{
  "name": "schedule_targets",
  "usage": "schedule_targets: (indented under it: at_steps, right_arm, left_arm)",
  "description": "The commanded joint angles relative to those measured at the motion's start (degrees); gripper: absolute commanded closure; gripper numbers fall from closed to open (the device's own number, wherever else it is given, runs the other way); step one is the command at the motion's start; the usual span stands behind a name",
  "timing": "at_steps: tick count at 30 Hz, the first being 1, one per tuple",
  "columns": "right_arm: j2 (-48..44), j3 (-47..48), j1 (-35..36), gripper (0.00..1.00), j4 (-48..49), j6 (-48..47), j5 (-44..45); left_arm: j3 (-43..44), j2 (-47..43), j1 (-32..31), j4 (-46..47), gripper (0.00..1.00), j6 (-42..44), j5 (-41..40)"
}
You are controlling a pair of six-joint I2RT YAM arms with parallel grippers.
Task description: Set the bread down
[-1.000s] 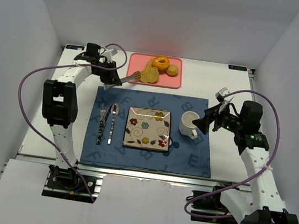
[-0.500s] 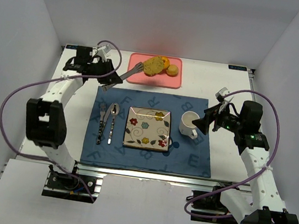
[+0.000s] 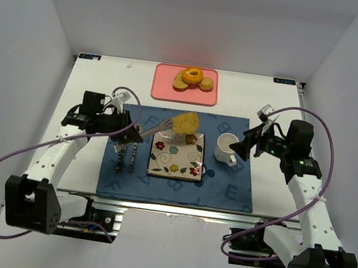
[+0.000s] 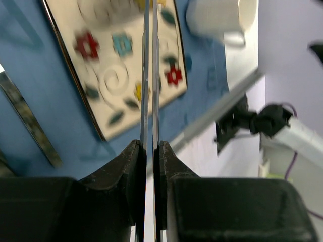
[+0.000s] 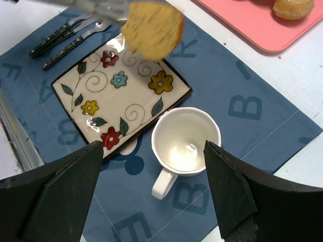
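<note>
My left gripper should next move back and down to bring the golden-brown slice from the plate's far edge to the plate's middle [image 3: 176, 155] [image 4: 130, 54], which is below, and then let the tongs spread to release the slice.
My left gripper [image 3: 127, 135] is shut on metal tongs [image 3: 156, 127] that pinch one golden-brown bread slice [image 3: 186, 122]. The slice hangs above the far edge of the square flowered plate [image 3: 162, 161]. In the left wrist view the tongs [image 4: 149, 75] run between the closed fingers [image 4: 132, 166] over the plate [image 4: 101, 108]. A second slice [image 3: 180, 85] lies on the pink tray [image 3: 162, 90]. My right gripper [image 3: 247, 144] is open and empty beside the white mug [image 3: 226, 147]; its view shows the held slice [image 5: 152, 29] above the plate [image 5: 75, 85].
An orange doughnut [image 3: 192, 76] and a tan bun [image 3: 207, 83] sit on the pink tray. A fork and spoon [image 3: 125, 160] lie left of the plate on the blue placemat [image 3: 225, 187], partly under my left gripper. The mug [image 5: 185, 138] stands right of the plate.
My left arm has lifted the slice off the pink tray with the tongs and carried it toward me to above the plate. The right arm has not moved.
</note>
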Motion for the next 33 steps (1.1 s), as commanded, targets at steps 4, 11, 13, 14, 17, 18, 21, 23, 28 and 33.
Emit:
schedule_targets:
  at_steps: [4,11,13,14,17,18,21,23,28,33]
  right_arm:
    - [1.25,2.17,-0.26,0.14,0.61,-0.43,-2.1]
    - [1.43,2.69,-0.26,0.14,0.52,-0.17,-2.27]
    - [1.16,2.61,-0.26,0.14,0.52,0.01,-2.27]
    - [0.99,2.52,-0.26,0.14,0.52,0.01,-2.1]
    - [0.55,2.52,-0.26,0.14,0.43,0.01,-1.92]
    - [0.55,2.43,-0.26,0.14,0.26,-0.08,-1.84]
    - [0.37,2.52,-0.17,0.14,-0.01,-0.43,-1.66]
    - [0.46,2.61,-0.26,0.14,0.08,-0.52,-1.75]
    - [0.99,2.61,-0.26,0.14,0.52,-0.43,-1.75]
    - [1.25,2.34,-0.26,0.14,0.87,-0.52,-1.66]
  left_arm:
    - [-2.3,-5.23,-1.86,-8.06,1.0,0.62,0.32]
    - [-0.11,-0.66,-4.14,-15.09,0.94,5.62,-3.28]
    - [-0.02,0.05,-4.14,-15.8,0.88,6.07,-3.99]
    - [0.16,0.4,-4.14,-15.89,0.86,6.33,-4.6]
    - [1.3,1.1,-4.14,-15.45,0.76,6.08,-5.48]
    - [2.17,1.19,-4.14,-15.1,0.73,5.99,-5.66]
    - [4.02,0.93,-4.14,-13.69,0.59,4.67,-6.8]
    - [4.73,0.93,-4.14,-13.16,0.52,4.14,-7.5]
    - [6.49,1.54,-4.14,-11.94,0.47,3.0,-9.53]
    - [9.56,2.68,-4.06,-8.69,0.47,0.19,-11.11]
